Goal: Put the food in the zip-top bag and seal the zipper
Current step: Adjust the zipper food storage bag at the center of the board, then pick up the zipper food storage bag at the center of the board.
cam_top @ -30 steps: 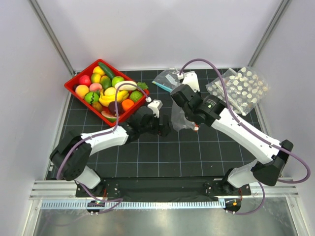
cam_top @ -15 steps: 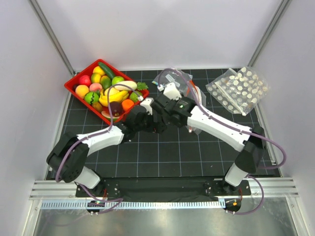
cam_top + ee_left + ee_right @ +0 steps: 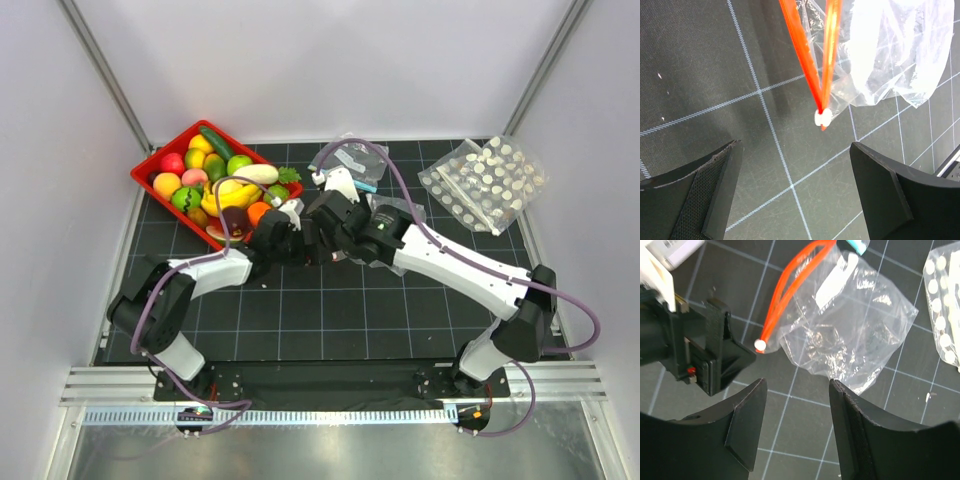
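The gaping loop leaves the part of the zipper beside the white label (image 3: 799, 284) standing apart from its partner. My right gripper should move outward and down onto that part next.
The zip-top bag (image 3: 845, 335) lies crumpled on the black grid mat, mostly hidden under my right arm in the top view (image 3: 408, 212). Its orange-red zipper (image 3: 785, 285) gapes as a loop ending in a white slider (image 3: 760, 345); the left wrist view shows the same zipper (image 3: 810, 60) and slider (image 3: 823, 117). My left gripper (image 3: 795, 150) is open just short of the slider, holding nothing. My right gripper (image 3: 796, 390) is open above the mat near the bag's lower edge, not touching it. The food (image 3: 225, 180) fills a red basket (image 3: 160, 160) at the back left.
A clear bag with a teal strip (image 3: 350, 160) lies behind the arms, and a white-dotted bag (image 3: 485, 185) is at the back right. The two grippers (image 3: 305, 243) (image 3: 335, 235) sit close together mid-mat, next to the basket's near corner.
My right gripper went from shut on the bag to open, and the bag now rests on the mat. The right arm swung left toward the left gripper, which stayed open.
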`<state>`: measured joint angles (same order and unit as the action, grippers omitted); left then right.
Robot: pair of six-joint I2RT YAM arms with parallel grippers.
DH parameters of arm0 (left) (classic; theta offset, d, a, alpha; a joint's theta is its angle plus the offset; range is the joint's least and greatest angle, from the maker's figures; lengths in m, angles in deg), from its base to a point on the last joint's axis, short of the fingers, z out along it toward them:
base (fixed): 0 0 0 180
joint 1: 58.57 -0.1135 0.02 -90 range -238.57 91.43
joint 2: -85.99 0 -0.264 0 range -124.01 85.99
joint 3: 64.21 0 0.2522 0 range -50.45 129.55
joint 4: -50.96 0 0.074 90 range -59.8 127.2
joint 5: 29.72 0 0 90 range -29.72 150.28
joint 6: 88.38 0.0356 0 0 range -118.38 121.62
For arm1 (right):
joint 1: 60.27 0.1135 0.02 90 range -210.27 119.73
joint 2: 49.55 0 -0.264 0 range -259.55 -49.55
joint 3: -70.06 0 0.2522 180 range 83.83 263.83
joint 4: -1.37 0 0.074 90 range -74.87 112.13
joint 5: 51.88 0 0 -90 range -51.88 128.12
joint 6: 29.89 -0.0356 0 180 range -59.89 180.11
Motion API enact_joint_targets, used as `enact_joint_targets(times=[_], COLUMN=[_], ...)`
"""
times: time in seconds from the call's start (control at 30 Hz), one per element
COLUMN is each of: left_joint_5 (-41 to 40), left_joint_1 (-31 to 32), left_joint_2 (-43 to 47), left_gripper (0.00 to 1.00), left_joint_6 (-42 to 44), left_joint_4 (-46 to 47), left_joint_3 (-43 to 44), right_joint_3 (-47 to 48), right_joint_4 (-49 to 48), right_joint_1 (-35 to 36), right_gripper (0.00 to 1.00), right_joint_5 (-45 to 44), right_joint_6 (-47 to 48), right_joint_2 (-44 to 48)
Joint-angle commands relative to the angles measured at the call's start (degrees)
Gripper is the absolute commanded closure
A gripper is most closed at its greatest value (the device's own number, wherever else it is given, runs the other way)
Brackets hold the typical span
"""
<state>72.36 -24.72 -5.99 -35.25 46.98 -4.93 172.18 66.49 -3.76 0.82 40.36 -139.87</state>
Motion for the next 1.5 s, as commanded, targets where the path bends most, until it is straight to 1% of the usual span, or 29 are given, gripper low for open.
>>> enact_joint_targets(times=[0.0, 0.13, 0.17, 0.23, 0.3, 0.33, 0.37, 0.43, 0.5, 0.53, 0.67, 0.8, 0.93, 1.0, 1.13, 1.3, 1.33, 1.37, 1.4, 1.43, 1.47], left_joint_5=[0.33, -4.23, -5.65, -9.59, -11.54, -14.51, -15.41, -17.34, -19.37, -19.81, -22.17, -26.39, -28.51, -28.95, -28.78, -27.90, -27.72, -27.46, -27.37, -27.28, -27.19], left_joint_1=[0.08, -0.09, -0.10, -0.10, -0.10, -0.10, -0.10, -0.10, -0.10, -0.10, -0.10, -0.10, -0.10, -0.10, -0.10, -0.10, -0.10, -0.18, -0.10, -0.10, -0.10], left_joint_2=[1.11, 5.31, 7.76, 10.58, 14.54, 15.68, 18.13, 20.17, 22.54, 23.25, 26.67, 29.66, 34.93, 35.91, 35.83, 34.51, 34.24, 33.98, 33.72, 33.54, 33.45], left_gripper=[0.08, 0.09, 0.09, 0.09, 0.09, 0.09, 0.09, 0.09, 0.09, 0.10, 0.10, 0.10, 0.10, 0.10, 0.10, 0.10, 0.10, 0.10, 0.10, 0.10, 0.10], left_joint_6=[-0.40, -0.76, -0.58, -0.58, -0.58, -0.58, -0.67, -0.93, -1.02, -1.02, -1.28, -1.90, -1.90, -1.81, -1.63, -1.46, -1.28, -1.11, -1.02, -0.93, -0.84], left_joint_4=[1.56, 2.61, 2.87, 2.96, 3.23, 3.49, 3.84, 4.02, 4.02, 4.02, 3.40, 2.52, 2.61, 2.79, 2.79, 2.70, 2.70, 2.61, 2.61, 2.52, 2.44], left_joint_3=[0.80, -1.92, -3.32, -4.82, -6.93, -7.63, -8.94, -10.70, -11.50, -11.85, -13.17, -14.49, -16.77, -17.13, -17.04, -16.51, -16.34, -16.25, -16.16, -15.99, -15.81], right_joint_3=[-0.29, -0.47, -0.55, -0.55, -0.12, 0.41, 1.02, 3.92, 7.07, 8.14, 14.11, 16.58, 18.69, 20.00, 22.12, 22.56, 22.56, 22.74, 23.00, 23.09, 22.91], right_joint_4=[-2.75, -4.15, -4.59, -6.43, -7.84, -8.80, -8.81, -8.64, -8.20, -8.11, -5.66, -5.39, -5.04, -4.86, -3.80, -3.89, -3.89, -3.80, -3.72, -3.54, -3.54], right_joint_1=[-0.26, -1.75, -2.19, -4.38, -6.05, -7.54, -8.43, -9.66, -10.28, -10.37, -11.86, -12.56, -12.74, -13.18, -13.71, -13.97, -13.97, -14.06, -14.06, -14.06, -14.06], right_gripper=[0.40, 0.43, 0.45, 0.46, 0.47, 0.47, 0.48, 0.47, 0.43, 0.42, 0.42, 0.42, 0.42, 0.42, 0.41, 0.42, 0.44, 0.47, 0.55, 0.71, 0.76], right_joint_5=[-1.98, -2.16, -1.90, 0.02, 1.87, 3.10, 3.37, 3.11, 2.32, 1.97, -1.45, -2.69, -4.71, -4.71, -6.02, -8.58, -8.84, -9.19, -9.37, -9.63, -9.98], right_joint_6=[0.06, -0.64, -0.82, -0.99, -0.99, -1.08, -1.08, -0.39, -0.03, 0.41, 1.55, 1.82, 1.99, 2.52, 2.52, 3.40, 3.66, 4.10, 4.28, 4.37, 4.28], right_joint_2=[1.82, -0.20, -0.73, -1.61, -3.36, -4.15, -6.07, -8.63, -12.66, -14.08, -22.24, -25.86, -29.38, -31.75, -35.35, -36.94, -37.12, -37.29, -37.47, -37.38, -37.12])
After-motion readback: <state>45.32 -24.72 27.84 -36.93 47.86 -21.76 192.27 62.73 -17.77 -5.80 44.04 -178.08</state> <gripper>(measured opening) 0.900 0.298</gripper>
